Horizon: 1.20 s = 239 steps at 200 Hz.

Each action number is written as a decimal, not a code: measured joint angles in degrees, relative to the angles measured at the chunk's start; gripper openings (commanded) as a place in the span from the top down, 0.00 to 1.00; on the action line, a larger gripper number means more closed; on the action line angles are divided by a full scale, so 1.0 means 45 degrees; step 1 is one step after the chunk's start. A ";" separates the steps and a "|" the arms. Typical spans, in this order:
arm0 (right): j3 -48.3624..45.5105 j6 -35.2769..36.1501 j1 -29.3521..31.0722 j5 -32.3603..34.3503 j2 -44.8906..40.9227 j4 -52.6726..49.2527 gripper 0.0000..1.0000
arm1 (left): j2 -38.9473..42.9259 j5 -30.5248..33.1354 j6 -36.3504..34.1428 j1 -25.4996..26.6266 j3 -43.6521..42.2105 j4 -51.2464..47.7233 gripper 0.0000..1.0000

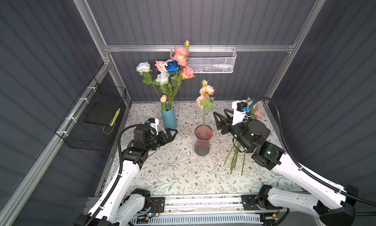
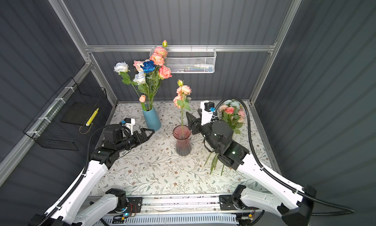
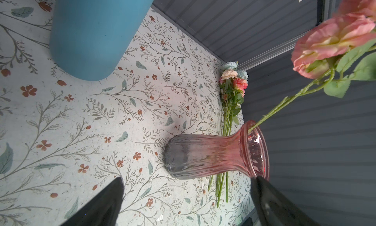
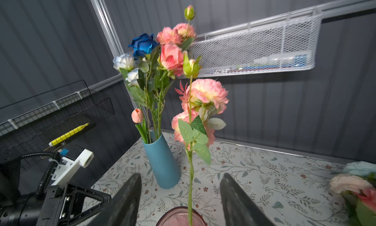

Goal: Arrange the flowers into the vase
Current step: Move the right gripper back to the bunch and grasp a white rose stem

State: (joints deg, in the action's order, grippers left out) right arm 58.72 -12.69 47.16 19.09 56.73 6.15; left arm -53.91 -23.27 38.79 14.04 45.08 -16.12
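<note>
My right gripper moves from the vase down onto a green stem of the bundle (image 1: 235,153) next, fingers turning toward the table, as those flowers lie flat.
A pink glass vase (image 1: 202,141) (image 3: 203,153) stands mid-table with one pink flower spray (image 1: 206,90) (image 4: 209,92) upright in it. My right gripper (image 1: 216,121) (image 4: 181,175) is open just right of the vase's mouth. The spray's green stem (image 4: 190,184) stands just beyond the fingertips, touching neither. A blue vase (image 1: 169,119) (image 4: 162,162) at the back left holds several flowers (image 1: 173,67): pink, white and one deep blue. More flowers (image 2: 231,113) (image 3: 234,82) lie bundled on the table at the right, partly under my right arm. My left gripper (image 1: 174,132) (image 3: 188,181) is open and empty, low beside the blue vase.
A white mesh basket (image 1: 211,62) hangs on the back rail. A black wire basket (image 1: 95,121) with a yellow pen (image 1: 115,117) hangs on the left wall. Grey panel walls close in the floral-print table (image 1: 173,174) on three sides.
</note>
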 measured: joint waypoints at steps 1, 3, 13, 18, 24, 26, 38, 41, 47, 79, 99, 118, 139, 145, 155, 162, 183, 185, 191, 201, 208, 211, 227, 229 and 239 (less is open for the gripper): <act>0.0000 -0.0005 -0.0010 0.0010 -0.0029 -0.0029 0.36 | 0.0000 0.0000 0.0000 0.0000 0.0000 0.0005 0.00; 0.0000 -0.0019 -0.0053 0.0063 -0.0121 -0.0092 0.36 | 0.0000 0.0000 -0.0005 0.0000 0.0000 0.0024 0.00; 0.0000 -0.0219 -0.0355 0.0194 -0.0505 -0.0481 0.36 | 0.0000 0.0000 -0.0029 0.0000 0.0005 0.0092 0.00; -0.0005 -0.0350 -0.0549 0.0253 -0.0661 -0.0685 0.36 | 0.0000 0.0000 -0.0034 0.0000 0.0010 0.0121 0.00; -0.0029 -0.0520 -0.0816 0.0301 -0.0845 -0.0957 0.36 | 0.0000 0.0000 -0.0034 0.0000 0.0015 0.0141 0.00; -0.0039 -0.0602 -0.0962 0.0306 -0.0918 -0.1049 0.36 | 0.0000 0.0000 -0.0034 0.0000 0.0019 0.0151 0.00; -0.0194 -0.1112 -0.1778 0.0253 -0.1253 -0.1642 0.37 | 0.0005 0.0000 -0.0039 0.0000 0.0019 0.0170 0.00; -0.0243 -0.1209 -0.1962 0.0228 -0.1316 -0.1739 0.38 | 0.0010 0.0000 -0.0039 0.0000 0.0019 0.0170 0.00; -0.0413 -0.1525 -0.2555 0.0102 -0.1481 -0.2064 0.38 | 0.0034 0.0000 -0.0044 0.0000 0.0019 0.0170 0.00; -0.1239 -0.2992 -0.5226 -0.0782 -0.1457 -0.3653 0.42 | 0.0393 0.0010 -0.0044 0.0000 0.0019 0.0165 0.00; -0.1637 -0.3599 -0.6280 -0.1515 -0.0413 -0.4245 0.46 | 0.0709 0.0010 -0.0039 0.0000 0.0019 0.0165 0.00; -0.1889 -0.3988 -0.6771 -0.2161 0.1248 -0.4498 0.50 | 0.0899 0.0005 -0.0039 0.0000 0.0000 0.0165 0.00; -0.1904 -0.4211 -0.7082 -0.2803 0.3453 -0.4726 0.54 | 0.1069 0.0005 -0.0039 0.0000 -0.0131 0.0155 0.00; -0.1904 -0.4269 -0.7155 -0.2929 0.3993 -0.4745 0.54 | 0.1098 0.0010 -0.0039 0.0000 -0.0170 0.0151 0.00; -0.1904 -0.4337 -0.7320 -0.3128 0.4843 -0.4784 0.54 | 0.1161 0.0010 -0.0039 0.0000 -0.0219 0.0087 0.00; -0.1904 -0.4386 -0.7436 -0.3225 0.5309 -0.4794 0.54 | 0.1214 0.0010 -0.0039 0.0000 -0.0253 0.0063 0.00; -0.1870 -0.4541 -0.7849 -0.3419 0.6445 -0.4818 0.56 | 0.1399 0.0010 -0.0039 0.0000 -0.0301 -0.0092 0.00; -0.1860 -0.4541 -0.7883 -0.3434 0.6533 -0.4813 0.56 | 0.1413 0.0010 -0.0039 0.0000 -0.0301 -0.0117 0.00; -0.1817 -0.4566 -0.7961 -0.3512 0.6795 -0.4828 0.57 | 0.1457 0.0010 -0.0039 0.0000 -0.0301 -0.0146 0.00; -0.1642 -0.4566 -0.8068 -0.3555 0.7281 -0.4920 0.58 | 0.1515 0.0015 -0.0039 0.0000 -0.0311 -0.0185 0.00; -0.1457 -0.4561 -0.8102 -0.3555 0.7577 -0.5008 0.59 | 0.1545 0.0015 -0.0039 0.0000 -0.0316 -0.0185 0.00; -0.1370 -0.4566 -0.8111 -0.3555 0.7703 -0.5037 0.59 | 0.1545 0.0010 -0.0039 0.0000 -0.0321 -0.0194 0.00; -0.0957 -0.4546 -0.8111 -0.3570 0.8238 -0.5100 0.63 | 0.1559 0.0015 -0.0039 0.0000 -0.0321 -0.0243 0.00; -0.0928 -0.4537 -0.8111 -0.3575 0.8272 -0.5105 0.63 | 0.1564 0.0015 -0.0039 0.0000 -0.0321 -0.0243 0.00; -0.0777 -0.4551 -0.8106 -0.3585 0.8427 -0.5110 0.64 | 0.1569 0.0015 -0.0039 0.0000 -0.0321 -0.0243 0.00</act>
State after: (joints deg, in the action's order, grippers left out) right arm 55.22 -33.17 10.68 2.96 94.65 -16.84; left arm -46.85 -23.20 38.61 14.04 43.64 -17.21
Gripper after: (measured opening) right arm 0.373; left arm 0.997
